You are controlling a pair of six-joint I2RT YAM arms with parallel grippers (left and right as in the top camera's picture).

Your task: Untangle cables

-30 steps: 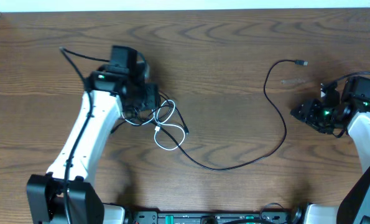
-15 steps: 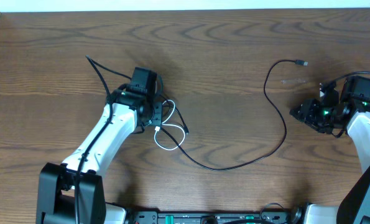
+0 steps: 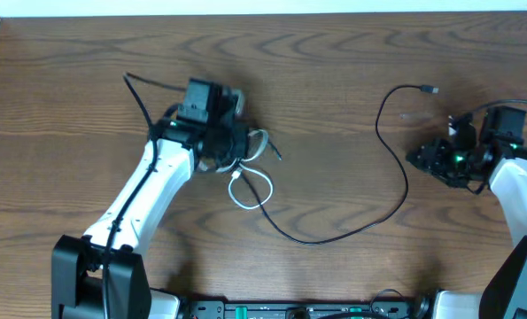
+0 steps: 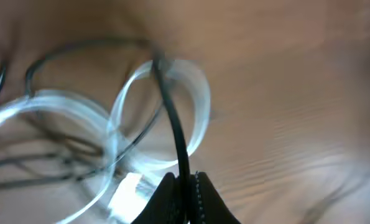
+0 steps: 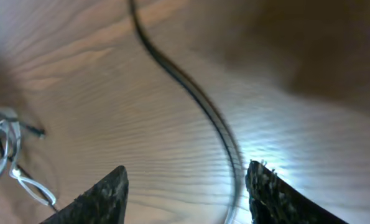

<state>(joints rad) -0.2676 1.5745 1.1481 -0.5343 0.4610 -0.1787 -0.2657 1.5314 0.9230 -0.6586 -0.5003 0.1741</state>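
Note:
My left gripper lifts the black cable (image 3: 316,240) up above the white loops next, then lowers it toward the table and releases it, since those loops lie around it.
The long black cable (image 3: 316,240) runs from the tangle at centre left in a wide curve to its plug (image 3: 431,89) at the upper right. The shorter white cable (image 3: 245,207) lies in loops over the black one beside my left gripper (image 3: 238,146). In the left wrist view that gripper (image 4: 186,186) is shut on the black cable (image 4: 172,118), with blurred white loops (image 4: 200,99) and a white plug (image 4: 125,190) just behind it. My right gripper (image 3: 420,159) stands open at the right. The black cable (image 5: 191,87) passes close to its right finger (image 5: 272,186), untouched.
The wooden table (image 3: 334,62) fills the view, with its pale far edge (image 3: 263,7) along the top. Thick black robot leads (image 3: 139,93) trail from the left arm. The right arm's body (image 3: 511,177) sits by the right edge.
My left gripper has closed on the black cable and shifted right, dragging the tangle with it. My right gripper has opened a little wider and edged left.

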